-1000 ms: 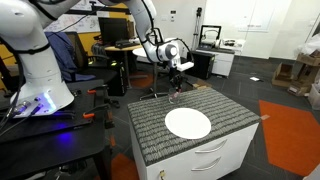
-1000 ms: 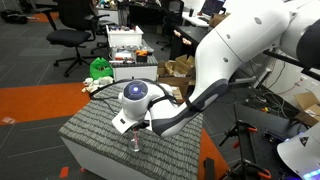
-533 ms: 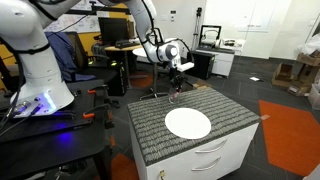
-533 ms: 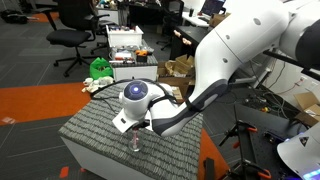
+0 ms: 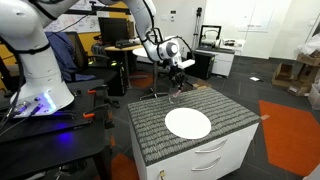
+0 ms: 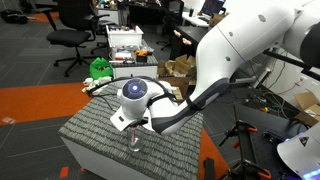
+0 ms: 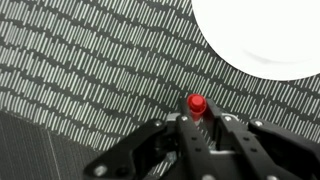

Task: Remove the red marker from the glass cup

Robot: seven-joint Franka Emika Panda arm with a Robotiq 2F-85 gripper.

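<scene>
My gripper moves up, then across and down to the mat beside the plate's rim next, since the marker's lower end still stands in the cup.
In the wrist view the red marker shows end-on as a red round tip between my two black fingers. My gripper is shut on it, pointing down at a slight tilt. The glass cup is a small clear tumbler on the grey striped mat, right under my gripper, with the marker's lower part still in it. In an exterior view my gripper hangs over the mat's far edge, and the clear glass cup is visible under it, with the marker in it. In the wrist view the cup cannot be made out.
A flat round white plate lies on the grey striped mat atop a white drawer cabinet; its rim shows in the wrist view. The arm's white base, office chairs and desks stand around.
My gripper has risen very slightly with the marker; the cup and the plate have not moved.
</scene>
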